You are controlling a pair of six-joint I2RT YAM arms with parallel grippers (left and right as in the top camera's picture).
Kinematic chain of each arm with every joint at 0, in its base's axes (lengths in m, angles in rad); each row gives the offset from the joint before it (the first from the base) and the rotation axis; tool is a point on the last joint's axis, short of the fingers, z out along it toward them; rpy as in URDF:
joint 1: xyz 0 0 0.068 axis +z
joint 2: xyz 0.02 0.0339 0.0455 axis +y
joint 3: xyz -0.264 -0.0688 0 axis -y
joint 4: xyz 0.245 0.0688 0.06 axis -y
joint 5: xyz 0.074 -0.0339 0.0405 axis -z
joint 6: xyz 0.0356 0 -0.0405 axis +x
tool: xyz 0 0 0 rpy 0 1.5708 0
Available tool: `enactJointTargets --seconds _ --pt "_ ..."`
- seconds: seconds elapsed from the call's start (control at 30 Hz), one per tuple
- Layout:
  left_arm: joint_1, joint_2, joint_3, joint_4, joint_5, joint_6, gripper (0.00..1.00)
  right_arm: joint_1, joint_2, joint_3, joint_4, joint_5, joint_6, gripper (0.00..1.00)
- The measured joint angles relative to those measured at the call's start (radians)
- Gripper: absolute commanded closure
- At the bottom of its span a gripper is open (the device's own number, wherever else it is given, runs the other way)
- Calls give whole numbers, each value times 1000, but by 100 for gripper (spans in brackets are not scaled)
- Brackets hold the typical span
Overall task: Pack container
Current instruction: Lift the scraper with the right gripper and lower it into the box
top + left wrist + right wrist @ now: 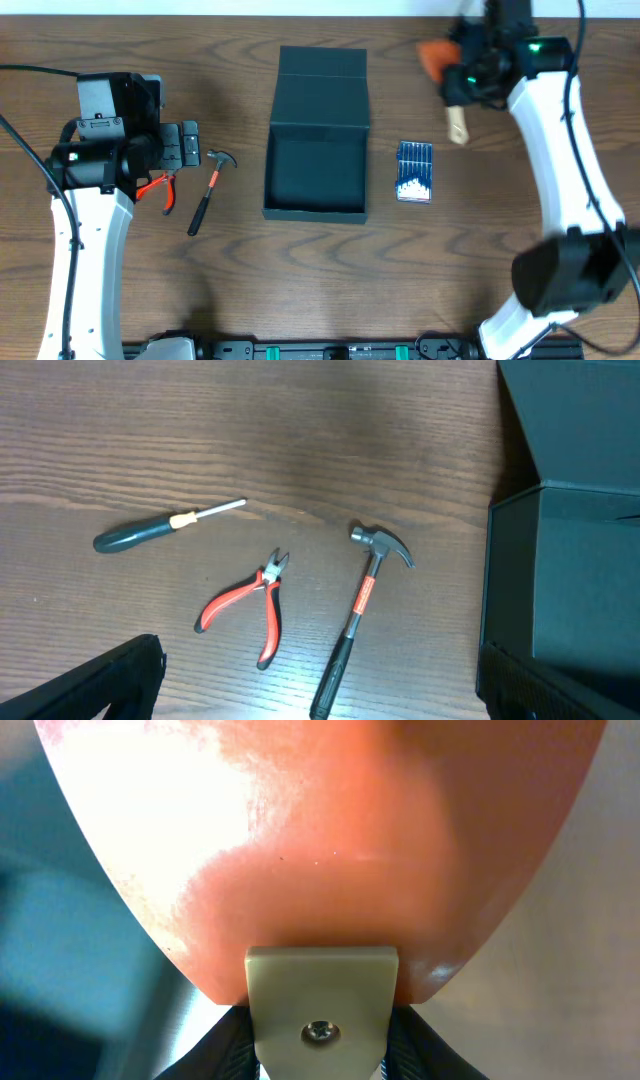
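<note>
Next, my right gripper will go left in the overhead view and down into the container's open inside to release the scraper [432, 55], since the container's bottom lies bare.
The dark teal container [318, 140] stands open at the table's middle, its flap lid laid back toward the far side; its wall also shows in the left wrist view [570, 560]. My left gripper [185, 145] is open and empty, hovering over the hand tools; in the left wrist view [320, 685] its fingers frame the hammer's handle. My right gripper [468, 78] is shut on the beige handle [320, 1010] of an orange-bladed scraper [432, 55], held up at the far right. The blade [330, 840] fills the right wrist view.
A hammer [360, 600], red-handled pliers [250, 605] and a dark-handled screwdriver [165, 525] lie left of the container. A small blue case of drill bits [414, 170] lies just right of it.
</note>
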Motion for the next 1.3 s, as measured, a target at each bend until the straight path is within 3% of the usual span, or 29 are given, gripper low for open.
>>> enactJointTargets --seconds 0.3,0.57,0.67,1.0,1.3 --pt "0 0 0 0 0 0 1 351 9 24 -2 -104 -459 99" --pt "0 0 0 -1 0 0 2 458 163 23 -35 -105 -949 99" --pt "0 0 0 -10 0 0 2 459 216 22 -36 -93 -1047 99" --pt "0 0 0 -23 0 0 2 446 371 21 -21 -87 -1154 99" --pt "0 0 0 -23 0 0 2 445 404 16 76 -96 -1098 99"
